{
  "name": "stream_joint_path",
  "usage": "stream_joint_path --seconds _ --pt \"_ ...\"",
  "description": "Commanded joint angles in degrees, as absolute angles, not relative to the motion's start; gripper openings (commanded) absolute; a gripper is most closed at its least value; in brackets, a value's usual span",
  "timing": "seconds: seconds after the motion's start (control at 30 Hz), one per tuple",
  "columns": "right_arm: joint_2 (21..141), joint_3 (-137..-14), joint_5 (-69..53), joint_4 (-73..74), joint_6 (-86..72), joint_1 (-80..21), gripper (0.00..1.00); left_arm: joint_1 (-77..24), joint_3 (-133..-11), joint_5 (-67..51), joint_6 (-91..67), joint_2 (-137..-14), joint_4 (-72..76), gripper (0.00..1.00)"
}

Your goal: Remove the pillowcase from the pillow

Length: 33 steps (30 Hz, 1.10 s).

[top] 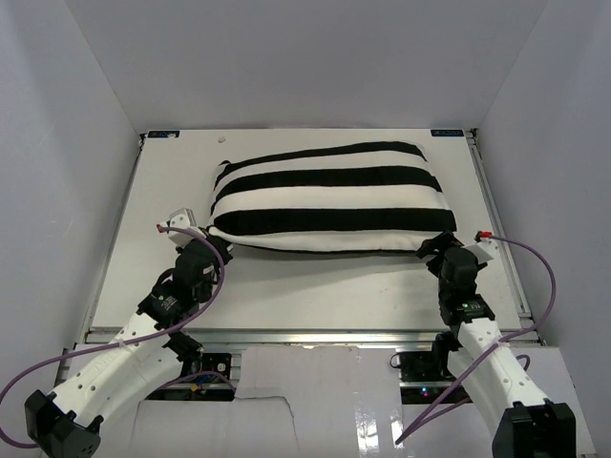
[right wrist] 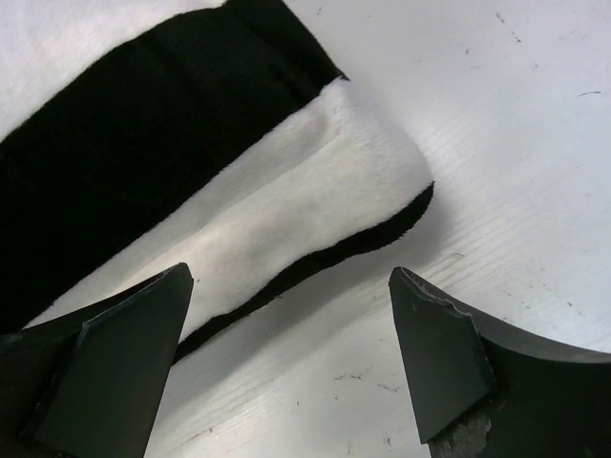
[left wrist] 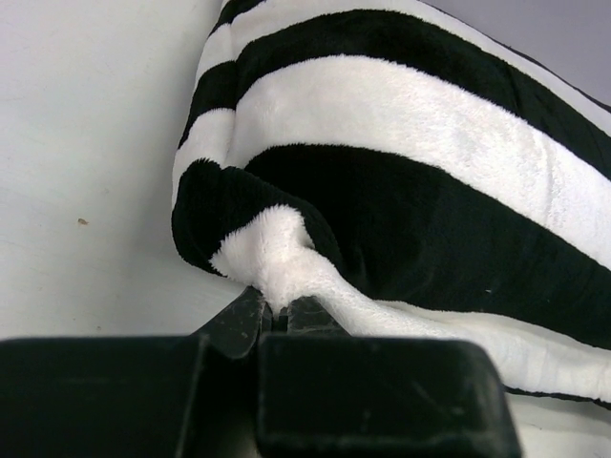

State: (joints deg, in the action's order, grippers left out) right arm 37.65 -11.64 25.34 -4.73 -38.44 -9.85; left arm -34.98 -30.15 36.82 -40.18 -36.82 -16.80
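Observation:
I will next lift the white fold up with my left gripper, carry it outward to where the far edge of the striped pillow lies now, and release it there.
The black-and-white striped pillowcase (top: pixel 329 196) lies plump across the far half of the white table and covers the pillow, which is hidden inside. My left gripper (top: pixel 212 243) is at the case's near left corner. In the left wrist view it (left wrist: pixel 277 310) is shut on a white fold of the pillowcase (left wrist: pixel 286 258). My right gripper (top: pixel 437 250) is at the near right corner. In the right wrist view it (right wrist: pixel 291 286) is open, its fingers (right wrist: pixel 430 334) just above the table, with the pillowcase corner (right wrist: pixel 363 162) lying ahead of them, not touched.
White walls enclose the table (top: pixel 315 286) on the left, right and back. A metal rail (top: pixel 305 336) runs along the table's near edge. Purple cables (top: pixel 535 258) loop from both arms.

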Motion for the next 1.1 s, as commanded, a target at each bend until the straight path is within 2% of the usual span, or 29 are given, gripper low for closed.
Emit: stream_joint_path --seconds 0.0,0.23,0.53,0.57,0.7,0.83,0.97,1.07 --pt "38.66 -11.25 19.88 -9.14 -38.5 -4.77 0.9 -34.8 -30.76 39.73 -41.4 -35.86 -15.91 0.0" --pt "44.29 -8.62 10.56 -19.32 -37.88 3.42 0.9 -34.8 -31.38 38.85 -41.92 -35.07 -16.44 0.0" --pt "47.64 -0.36 0.63 -43.64 -37.97 8.61 1.0 -34.81 -31.81 37.71 -42.1 -34.72 -15.91 0.0" --pt "48.16 -0.44 -0.86 -44.9 -37.79 8.7 0.96 -34.8 -31.9 37.53 -42.1 -34.8 -15.82 0.0" --pt "51.23 -0.53 -0.79 -46.23 -38.05 9.05 0.9 -34.8 -31.47 37.53 -42.19 -34.54 -16.0 0.0" --pt "55.71 0.08 -3.42 -51.84 -40.6 10.28 0.79 -34.89 -30.76 37.53 -42.45 -32.52 -16.0 0.0" --pt "59.67 1.85 -4.66 -55.19 -42.45 10.9 0.77 -34.8 -31.46 37.35 -42.36 -32.08 -16.43 0.0" --pt "61.78 2.11 -4.66 -57.3 -43.15 10.99 0.63 -34.8 -31.9 37.0 -42.45 -32.26 -16.44 0.0"
